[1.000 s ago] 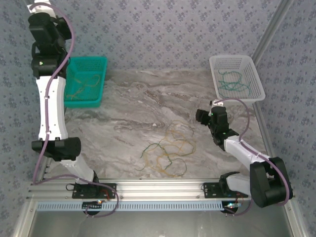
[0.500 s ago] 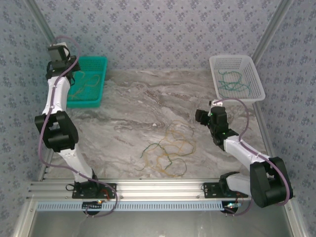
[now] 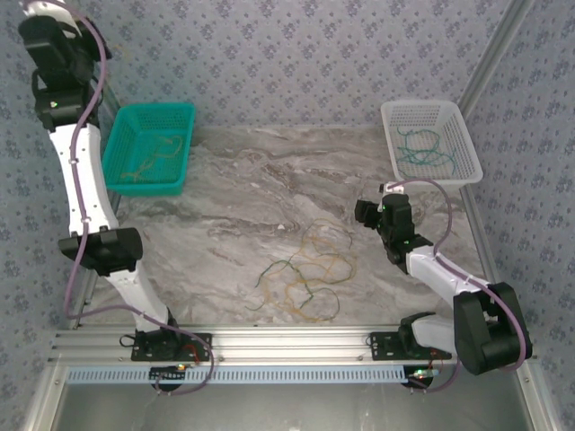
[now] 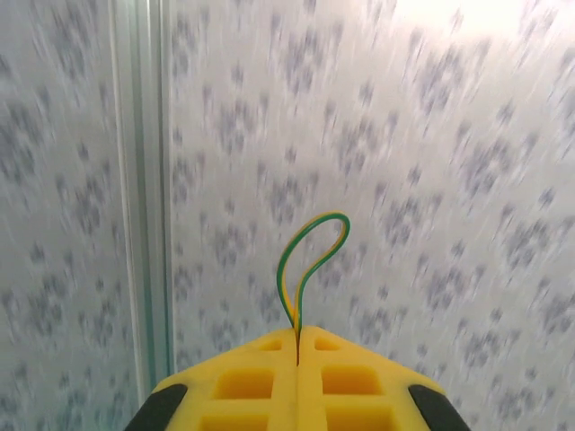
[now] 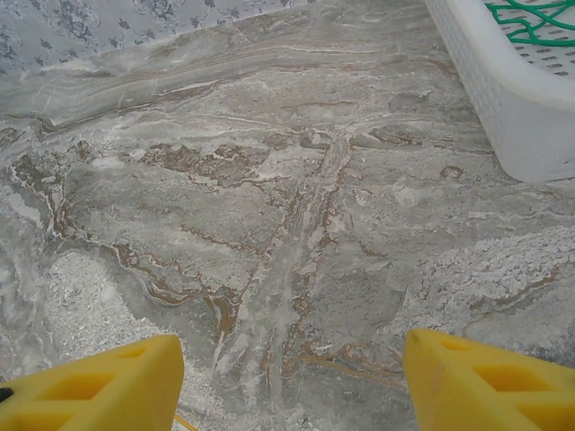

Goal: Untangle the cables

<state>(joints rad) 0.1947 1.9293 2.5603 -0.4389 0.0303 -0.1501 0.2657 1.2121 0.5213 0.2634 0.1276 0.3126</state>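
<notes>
The robot's left gripper should tilt downward, lower into the teal basket and let go of the cable loop there, since orange-tan pieces of cable are already inside.
A tangle of dark green and orange-tan cables (image 3: 305,269) lies on the marble table, near the front middle. My left arm (image 3: 56,63) is raised high at the far left, against the wall. In the left wrist view my left gripper (image 4: 297,334) is shut on a green-and-yellow cable loop (image 4: 310,256) that sticks out past the fingertips. My right gripper (image 3: 367,212) hovers low over the table, to the right of the tangle and apart from it. Its yellow fingers (image 5: 108,386) stand wide apart over bare marble, so my right gripper (image 5: 292,377) is open with nothing between them.
A teal basket (image 3: 180,135) at the back left holds orange-tan strands (image 3: 148,162). A white basket (image 3: 454,117) at the back right holds green strands (image 3: 420,148); its wall (image 5: 503,99) shows close in the right wrist view. Patterned walls enclose the table.
My left arm dipped toward the teal basket half a second ago and has now swung up and left to the wall. The right arm and the tangle have not moved.
</notes>
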